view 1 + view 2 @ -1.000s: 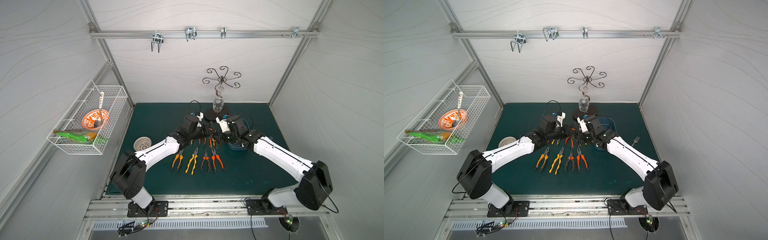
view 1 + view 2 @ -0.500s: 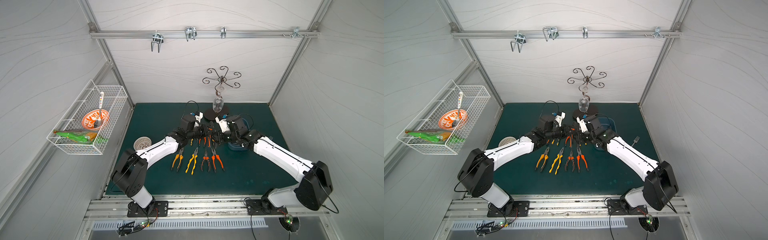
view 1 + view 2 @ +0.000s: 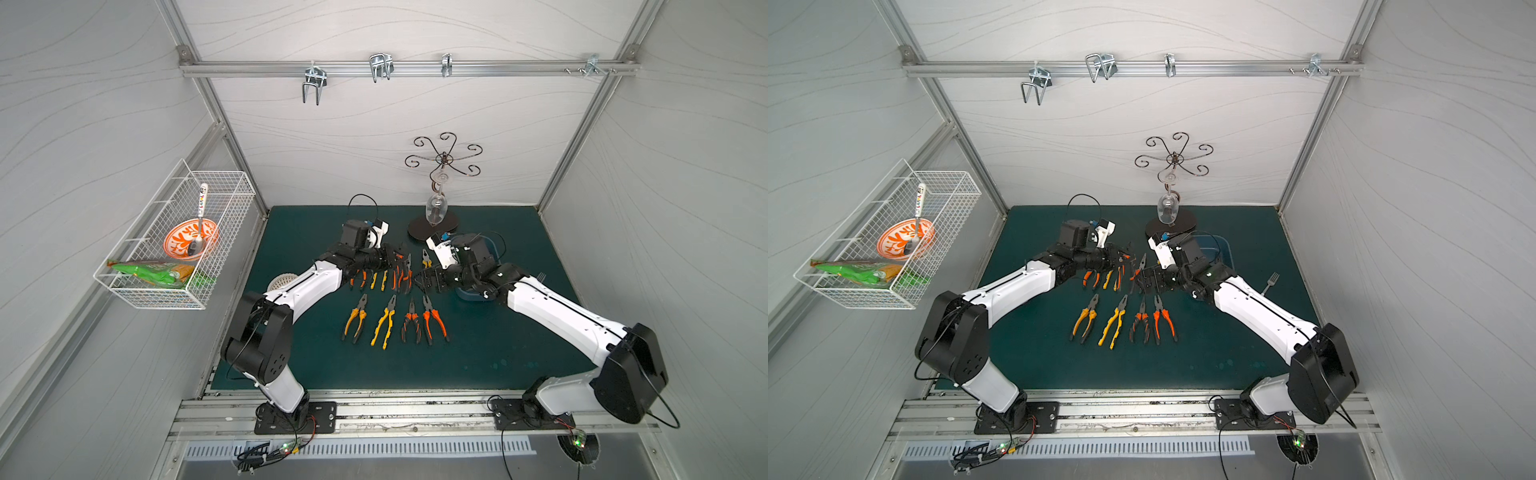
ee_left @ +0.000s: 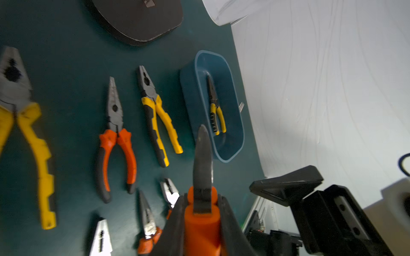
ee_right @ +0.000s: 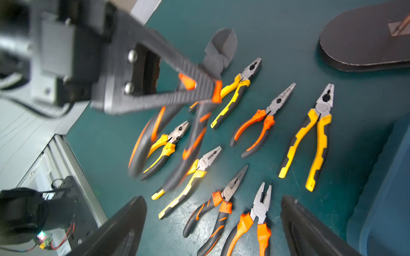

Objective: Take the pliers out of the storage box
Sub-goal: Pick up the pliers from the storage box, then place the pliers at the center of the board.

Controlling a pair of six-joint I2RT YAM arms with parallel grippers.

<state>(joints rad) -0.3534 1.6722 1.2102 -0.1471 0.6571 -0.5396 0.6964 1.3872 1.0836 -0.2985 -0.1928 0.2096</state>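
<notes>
My left gripper moves toward the wire basket next, past the back row's end pliers, and down to release, since the mat (image 3: 1067, 287) beside them is bare.
My left gripper (image 4: 202, 199) is shut on orange-black pliers (image 4: 202, 159) just behind the dark head, and the handles hang free in the right wrist view (image 5: 190, 137). In both top views it hovers over the back row of pliers (image 3: 395, 262). My right gripper (image 5: 214, 199) stands open and empty, close beside the held pliers (image 3: 424, 280). The blue storage box (image 4: 230, 153) sits behind the right arm (image 3: 1223, 249). One yellow-black long-nosed pair (image 4: 214, 106) lies inside it. Several pliers (image 3: 390, 320) lie in rows on the green mat.
A black stand base (image 3: 434, 226) with a hanging glass stands at the back. A fork (image 3: 1271, 282) lies right of the box. A round white object (image 3: 282, 282) sits under the left arm. A white wire basket (image 3: 174, 245) hangs on the left wall.
My right gripper has opened and let go of the orange-black pliers, which stay in the left gripper. The left arm has moved left, away from the right gripper, and the right arm has barely shifted.
</notes>
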